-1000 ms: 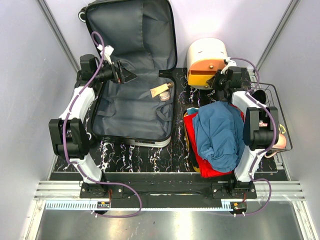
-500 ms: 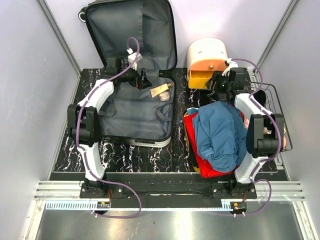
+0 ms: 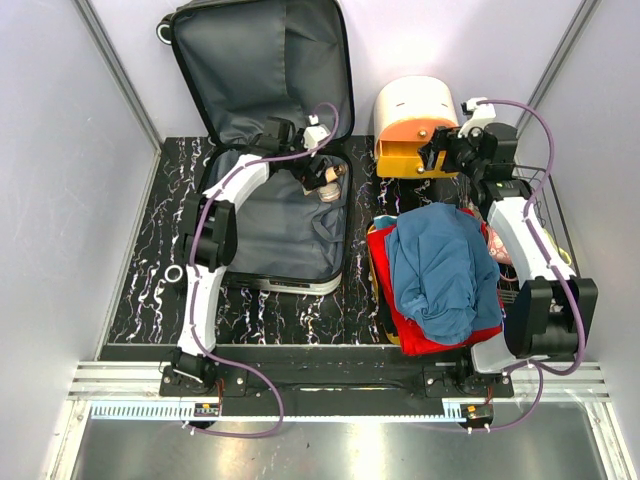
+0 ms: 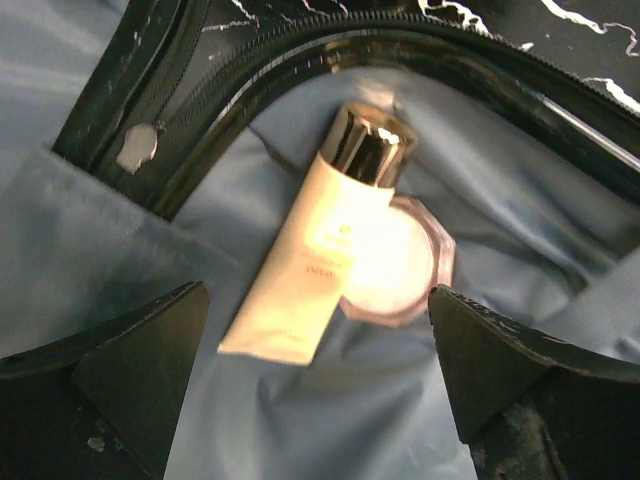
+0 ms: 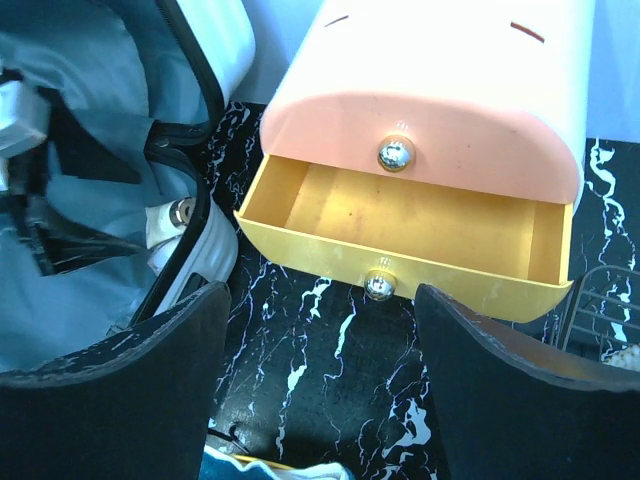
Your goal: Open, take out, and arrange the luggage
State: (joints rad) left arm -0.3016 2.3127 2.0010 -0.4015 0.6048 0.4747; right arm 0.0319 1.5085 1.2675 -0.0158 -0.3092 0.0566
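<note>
I will lower my left gripper next and move it toward the luggage's rim by the drawer (image 5: 410, 215), onto the cream tube near its gold cap (image 4: 318, 262), because that end of the tube is beyond my gripper's fingers.
The luggage (image 3: 262, 215) lies open on the table's left half, its lid (image 3: 260, 70) leaning up at the back and grey lining showing in both halves. By its right rim lie a cream tube with a gold cap (image 4: 318, 262) and a pink round jar (image 4: 402, 262). My left gripper (image 3: 318, 178) hovers just above them, open, with nothing between its fingers (image 4: 318, 335). My right gripper (image 5: 320, 335) stands open over the marble table, just in front of the knob (image 5: 380, 285) of the pulled-out, empty yellow drawer (image 5: 410, 215).
The white-and-orange drawer box (image 3: 415, 112) stands at the back right. In front of it, blue clothing (image 3: 440, 265) is piled over red cloth (image 3: 405, 320). A wire basket (image 3: 545, 195) sits at the right edge. The small ring (image 3: 175, 272) at the left of the suitcase is one of its wheels.
My left arm has swung right across the suitcase to above the tube and jar. My right gripper has opened wide in front of the drawer, and that arm's elbow has shifted right.
</note>
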